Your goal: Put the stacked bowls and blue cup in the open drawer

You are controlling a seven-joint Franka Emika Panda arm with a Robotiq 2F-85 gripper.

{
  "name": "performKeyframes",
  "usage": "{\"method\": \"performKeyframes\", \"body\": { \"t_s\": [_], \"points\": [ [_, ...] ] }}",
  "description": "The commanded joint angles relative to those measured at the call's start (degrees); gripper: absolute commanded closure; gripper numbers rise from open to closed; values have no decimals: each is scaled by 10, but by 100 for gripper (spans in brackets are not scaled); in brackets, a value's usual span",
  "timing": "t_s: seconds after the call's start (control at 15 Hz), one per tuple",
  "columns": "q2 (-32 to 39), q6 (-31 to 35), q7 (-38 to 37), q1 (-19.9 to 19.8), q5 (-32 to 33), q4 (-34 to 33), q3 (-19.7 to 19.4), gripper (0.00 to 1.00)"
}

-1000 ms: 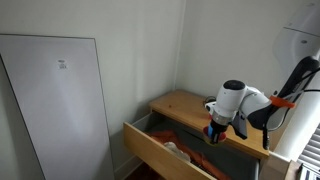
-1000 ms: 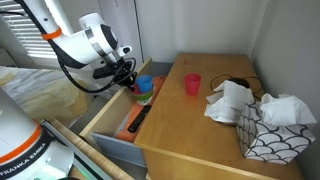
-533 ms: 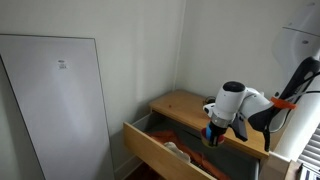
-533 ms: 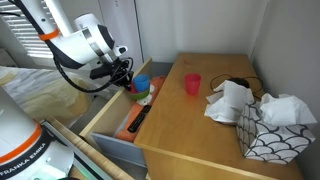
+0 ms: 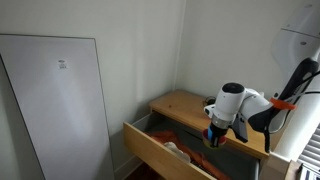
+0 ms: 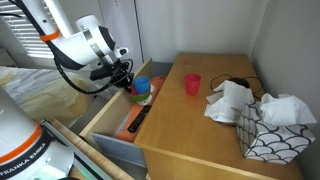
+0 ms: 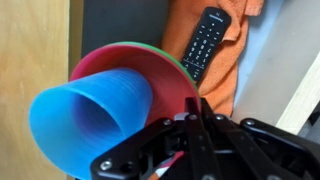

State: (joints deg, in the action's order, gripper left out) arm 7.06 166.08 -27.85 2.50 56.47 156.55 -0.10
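Note:
The bowls are still above the open drawer. Next my gripper should move down into the drawer, onto the orange cloth [image 6: 129,121] beside the black remote, and let go of the bowls' rim.
My gripper [image 7: 168,118] is shut on the rim of the stacked bowls [image 7: 185,80], red over green, with the blue cup [image 7: 90,115] standing upright in them. In an exterior view the gripper [image 6: 126,78] holds the bowls [image 6: 142,88] and blue cup [image 6: 143,82] over the far end of the open drawer [image 6: 110,122], beside the dresser top. In an exterior view the gripper [image 5: 214,133] hangs over the drawer [image 5: 160,152] with the blue cup [image 5: 209,131] just showing.
A black remote [image 7: 205,42] lies on orange cloth [image 7: 222,60] in the drawer; it also shows in an exterior view [image 6: 137,119]. On the wooden dresser top [image 6: 190,125] stand a small red cup [image 6: 192,83], crumpled white cloth [image 6: 230,100] and a patterned tissue box [image 6: 272,135].
The gripper with the bowls and cup has moved slightly down and sideways in the last second, still over the drawer.

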Motion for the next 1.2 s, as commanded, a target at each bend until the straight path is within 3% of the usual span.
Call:
{"method": "performKeyframes", "body": {
  "t_s": [0.0,0.6,0.87,1.13],
  "points": [
    [29,-25,-77,10,49,-3,-16,99],
    [169,38,-193,30,225,-45,-25,99],
    [231,51,-245,42,357,-109,-32,99],
    [294,38,-302,31,470,-165,-18,99]
  ]
}}
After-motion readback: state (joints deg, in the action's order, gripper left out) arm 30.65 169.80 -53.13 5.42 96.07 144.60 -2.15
